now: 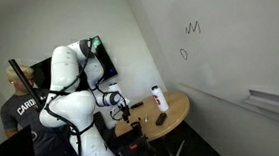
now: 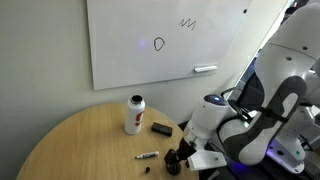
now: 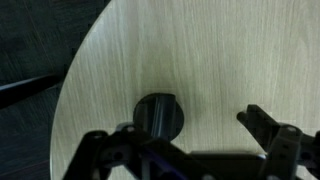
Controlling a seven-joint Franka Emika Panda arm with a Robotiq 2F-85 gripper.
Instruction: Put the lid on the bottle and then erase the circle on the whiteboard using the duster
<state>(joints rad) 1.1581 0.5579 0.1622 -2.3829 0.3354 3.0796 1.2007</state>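
Observation:
The lid's raised ridge [image 2: 173, 168] [image 3: 158, 116] sits off-center, to the left in the wrist view. The gripper shifts that way next, lowers and closes around the ridge.
The white bottle with red accents [image 1: 157, 96] [image 2: 134, 114] stands upright on the round wooden table [image 2: 80, 140], without a lid. The dark duster [image 2: 161, 128] lies beside it. A dark round lid [image 3: 159, 113] lies on the table near its edge. My gripper [image 3: 195, 125] is open just above the lid, which sits between the fingers, close to one of them. The gripper also shows low at the table edge in both exterior views [image 2: 178, 160] [image 1: 125, 112]. The circle [image 2: 159, 44] [image 1: 183, 53] is drawn on the whiteboard [image 2: 120, 50], below a zigzag scribble [image 2: 188, 22].
A marker [image 2: 147, 155] lies on the table between the duster and the gripper. A white object [image 2: 205, 69] sits at the whiteboard's lower edge. A person [image 1: 17, 104] and a monitor [image 1: 94, 46] are behind the robot. Dark floor lies beyond the table edge [image 3: 30, 60].

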